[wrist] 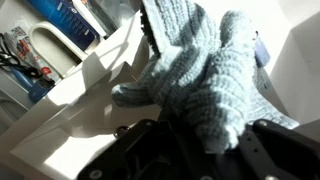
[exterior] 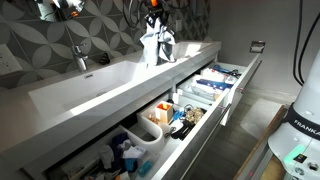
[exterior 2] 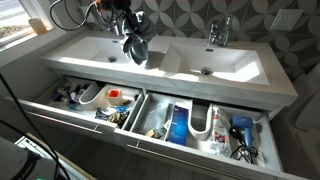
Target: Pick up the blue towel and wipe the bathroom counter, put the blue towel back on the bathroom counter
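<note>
The part of the counter by the tiled wall is outward of and below my gripper, so I need to move my gripper outward and down next to let go of the blue towel.
The blue towel [wrist: 195,70] is a pale knitted cloth that hangs bunched from my gripper [wrist: 200,145], which is shut on it. In both exterior views the gripper [exterior: 152,22] [exterior 2: 128,22] holds the towel [exterior: 157,45] [exterior 2: 136,45] above the white bathroom counter [exterior: 190,52] [exterior 2: 75,45], its lower end close to or touching the counter top. In the wrist view the towel fills the middle and hides the fingertips.
Two sinks are set in the counter, each with a faucet [exterior: 82,57] [exterior 2: 217,32]. Wide drawers [exterior: 200,100] [exterior 2: 150,115] stand open below the counter edge, full of toiletries and bottles. A patterned tiled wall [exterior: 60,30] rises behind.
</note>
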You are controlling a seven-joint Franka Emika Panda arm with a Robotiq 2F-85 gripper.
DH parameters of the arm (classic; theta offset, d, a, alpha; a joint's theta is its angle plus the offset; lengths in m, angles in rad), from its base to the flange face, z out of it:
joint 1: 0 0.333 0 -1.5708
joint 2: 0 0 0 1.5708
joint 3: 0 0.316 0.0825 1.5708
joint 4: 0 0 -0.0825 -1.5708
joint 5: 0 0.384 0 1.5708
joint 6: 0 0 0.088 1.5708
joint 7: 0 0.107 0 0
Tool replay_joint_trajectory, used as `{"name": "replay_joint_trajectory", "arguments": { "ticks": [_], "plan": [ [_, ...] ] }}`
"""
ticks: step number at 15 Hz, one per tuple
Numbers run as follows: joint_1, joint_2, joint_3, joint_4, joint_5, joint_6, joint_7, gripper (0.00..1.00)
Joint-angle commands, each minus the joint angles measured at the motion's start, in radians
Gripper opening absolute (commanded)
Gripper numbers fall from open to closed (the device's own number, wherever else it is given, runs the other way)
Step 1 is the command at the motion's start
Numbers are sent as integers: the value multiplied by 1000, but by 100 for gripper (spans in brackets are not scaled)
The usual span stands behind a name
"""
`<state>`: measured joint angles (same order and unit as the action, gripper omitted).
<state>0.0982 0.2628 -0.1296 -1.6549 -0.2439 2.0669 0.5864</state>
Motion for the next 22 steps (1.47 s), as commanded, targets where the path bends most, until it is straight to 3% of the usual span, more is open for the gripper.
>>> {"name": "replay_joint_trajectory", "arguments": {
  "ticks": [1,2,7,8,13,18,22],
  "plan": [
    [-11,12,16,93,-40,121,14,7],
    [-15,-7,17,62,-18,51,1,27],
    [-12,4,18,80,-19,102,1,27],
    [-12,6,18,80,-19,104,1,7],
    [-5,193,-7,237,-52,319,32,7],
    [1,403,-46,405,-16,523,13,7],
    [-7,514,-41,493,42,596,-33,7]
  ]
}}
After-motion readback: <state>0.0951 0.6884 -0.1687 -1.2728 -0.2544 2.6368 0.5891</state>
